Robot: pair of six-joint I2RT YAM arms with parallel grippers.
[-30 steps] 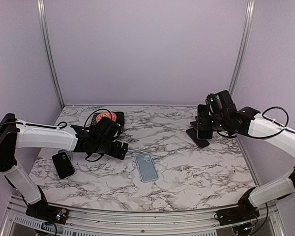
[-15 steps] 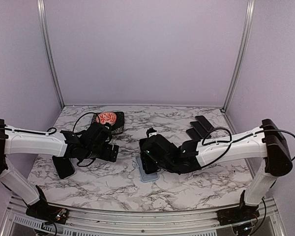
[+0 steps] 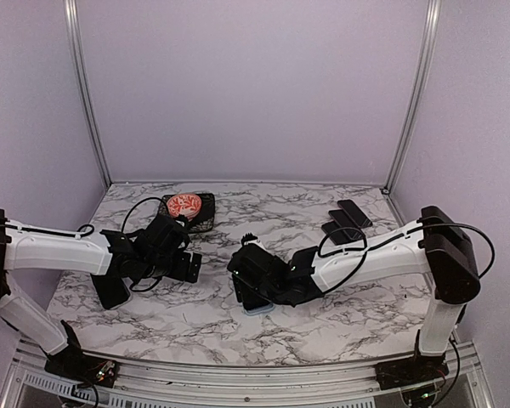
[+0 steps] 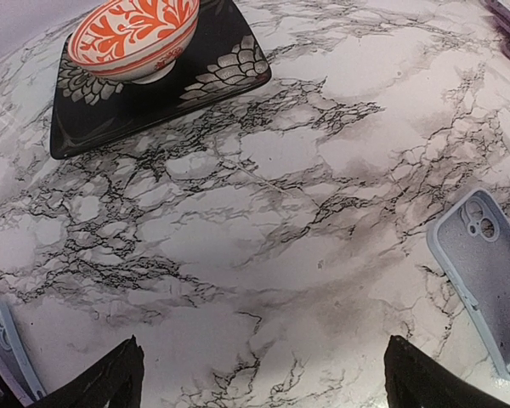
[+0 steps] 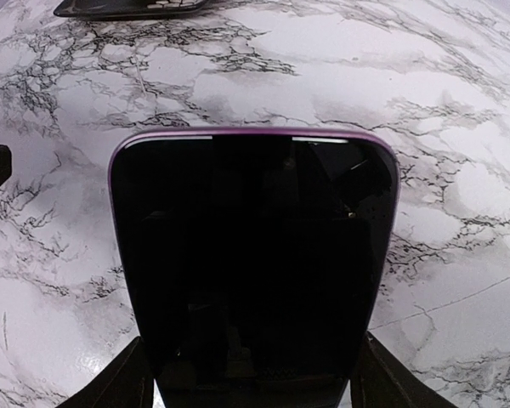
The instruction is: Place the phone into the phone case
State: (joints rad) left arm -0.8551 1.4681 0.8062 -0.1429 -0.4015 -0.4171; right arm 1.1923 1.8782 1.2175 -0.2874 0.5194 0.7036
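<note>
The pale blue-grey phone case (image 3: 257,308) lies open side up below my right gripper, so next I need to lower my right gripper, fit the phone inside the case's rim and let it go.
My right gripper (image 5: 253,374) is shut on the phone (image 5: 253,255), a black-screened phone with a purple rim that fills the right wrist view, one finger at each side edge. In the top view the right gripper (image 3: 248,285) is low over the pale blue-grey phone case (image 3: 257,308), which it mostly hides. The left wrist view shows the empty case (image 4: 489,272) lying open side up at the right edge. My left gripper (image 3: 187,263) is open and empty, to the left of the case, over bare marble (image 4: 263,374).
An orange patterned bowl (image 3: 184,204) stands on a black square tray (image 3: 206,204) at the back left. Another dark phone in a case (image 3: 110,289) lies under the left arm. Several dark phones or cases (image 3: 348,219) lie at the back right.
My right arm swung from the back right to the centre with the phone and came down over the case. My left gripper drew back a little to the left.
</note>
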